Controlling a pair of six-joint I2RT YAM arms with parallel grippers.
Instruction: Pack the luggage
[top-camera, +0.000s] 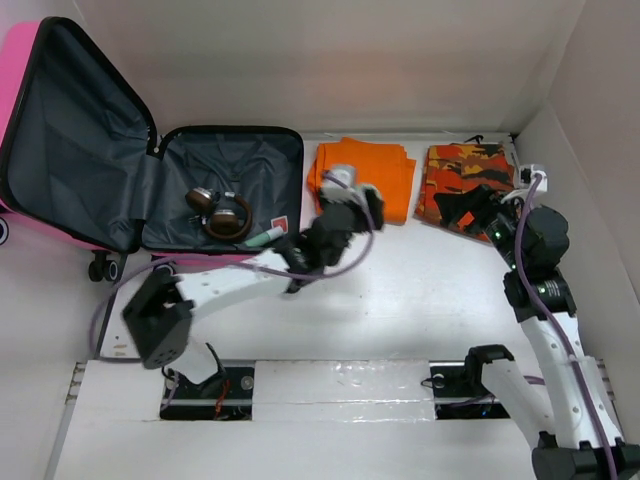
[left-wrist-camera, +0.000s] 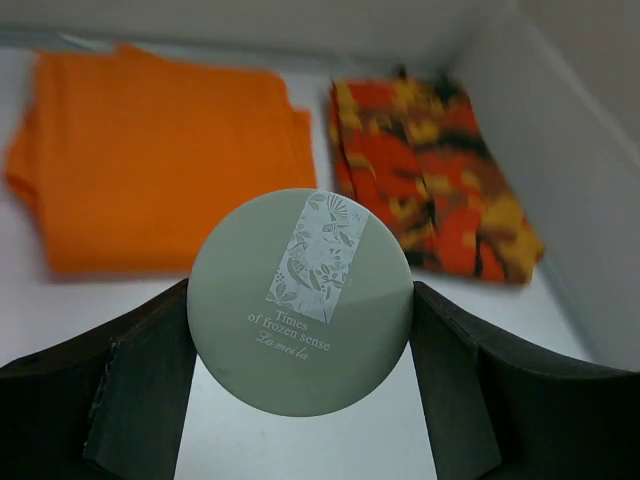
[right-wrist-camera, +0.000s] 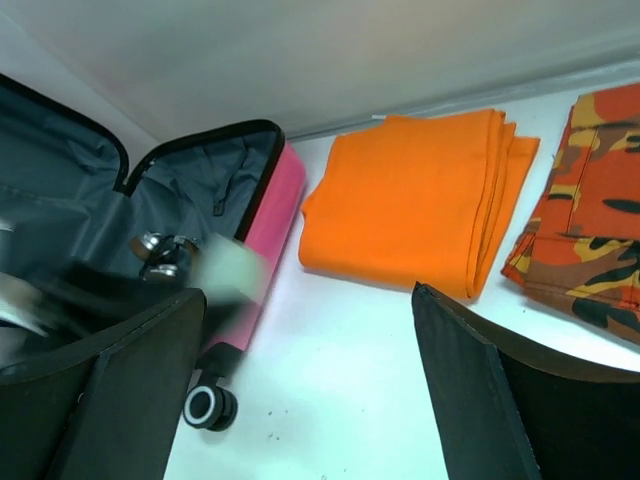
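Note:
My left gripper, above the table beside the luggage, will next swing left in the top view over the luggage's bare lining beside the headphones (top-camera: 220, 212), lower and release the container.
The luggage (top-camera: 20, 60) lies open at the far left, a pink shell with grey lining, its lid propped up. Its pink side (right-wrist-camera: 275, 210) also shows in the right wrist view. Brown headphones (top-camera: 220, 212) and a green tube (top-camera: 265, 237) lie in the lower half. My left gripper (top-camera: 340, 188) hangs above the table just right of the case, shut on a pale green round container (left-wrist-camera: 300, 300) printed with white lettering. My right gripper (top-camera: 462, 212) is open and holds nothing, hovering over the near edge of the camouflage cloth (top-camera: 465, 178).
A folded orange cloth (top-camera: 385, 180) lies beside the case, with the orange camouflage cloth (left-wrist-camera: 430, 170) to its right. White walls close in the back and right side. A black suitcase wheel (right-wrist-camera: 208, 407) sticks out at the near corner.

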